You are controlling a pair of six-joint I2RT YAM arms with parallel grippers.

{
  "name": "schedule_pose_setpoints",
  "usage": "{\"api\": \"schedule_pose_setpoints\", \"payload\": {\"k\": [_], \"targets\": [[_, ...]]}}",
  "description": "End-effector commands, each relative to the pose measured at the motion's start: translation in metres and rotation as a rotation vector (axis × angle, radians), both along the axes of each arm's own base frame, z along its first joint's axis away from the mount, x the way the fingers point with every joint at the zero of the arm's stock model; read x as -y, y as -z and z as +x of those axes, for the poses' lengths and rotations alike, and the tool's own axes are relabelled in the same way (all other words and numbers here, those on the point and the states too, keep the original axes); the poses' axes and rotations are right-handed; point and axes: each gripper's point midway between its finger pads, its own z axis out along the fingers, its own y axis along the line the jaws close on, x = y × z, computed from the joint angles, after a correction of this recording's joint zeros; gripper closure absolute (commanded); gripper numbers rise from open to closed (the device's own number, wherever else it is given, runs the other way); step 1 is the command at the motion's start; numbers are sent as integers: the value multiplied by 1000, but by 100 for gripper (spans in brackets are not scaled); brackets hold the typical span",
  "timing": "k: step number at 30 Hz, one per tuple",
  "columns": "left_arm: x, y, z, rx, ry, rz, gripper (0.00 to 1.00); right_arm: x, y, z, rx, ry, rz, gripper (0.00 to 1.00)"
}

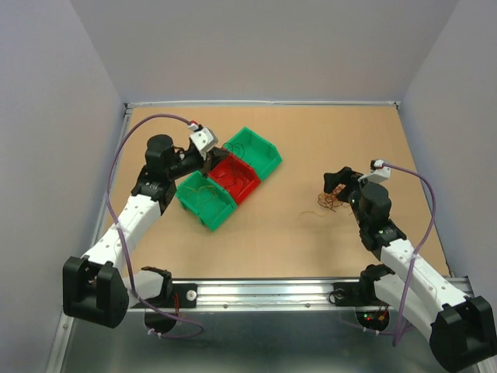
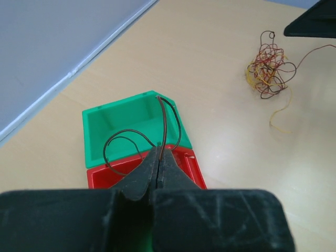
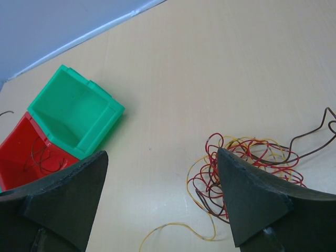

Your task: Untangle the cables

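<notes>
Thin dark wires already lie in the red bin, so I will lower my left gripper toward the bin's middle next, tip its fingers downward and release the dark brown wire.
A loose clump of red, yellow and dark brown cables (image 1: 330, 202) lies on the table at the right, also in the left wrist view (image 2: 268, 65) and the right wrist view (image 3: 247, 160). My right gripper (image 1: 335, 183) is open, its jaws wide apart (image 3: 163, 194) just above the clump's left side and not touching it. My left gripper (image 1: 211, 155) is shut (image 2: 159, 150) on a single dark brown wire (image 2: 165, 118), held above the red bin (image 2: 97, 176) and the far green bin (image 2: 100, 123). The wire loops over both bins.
Three bins stand in a diagonal row left of centre: a far green bin (image 1: 266, 144), a red bin (image 1: 241, 196) and a near green bin (image 1: 217, 217). Thin wires lie in the red bin (image 3: 44, 157) and the near green one. Table walls rise at left and back.
</notes>
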Motion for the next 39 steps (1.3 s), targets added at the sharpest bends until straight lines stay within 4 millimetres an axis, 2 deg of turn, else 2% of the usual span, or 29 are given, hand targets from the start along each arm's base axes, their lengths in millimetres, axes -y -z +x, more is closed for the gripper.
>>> {"api": "schedule_pose_setpoints", "payload": {"k": [1,3,7,12,19,23,28,31,34,35,39], "targets": [[4,-35,-21,164,66,-40,100,-2,-23,5,77,-10,17,11],[1,-45,-26,202,57,-51,100,-3,-23,5,77,-13,16,11],[-3,-49,-28,221,26,-67,100,-2,-23,5,77,-10,17,11],[-14,-52,-13,185,-93,-89,100,-1,-23,5,77,-4,15,11],[-14,-51,-19,182,-72,-57,100,2,-24,3,85,11,11,11],[-23,-32,-18,176,-115,-6,100,3,-24,3,87,12,9,11],[-26,-6,-4,108,-152,30,100,1,-26,3,89,1,10,11],[-25,16,14,18,-173,68,100,2,-26,2,89,4,11,11],[-26,42,40,-64,-219,117,100,2,-26,2,91,4,10,11],[-26,59,51,-104,-230,142,100,1,-27,1,94,1,11,11],[-28,98,76,-206,-278,204,100,1,-27,0,94,-2,10,11]]}}
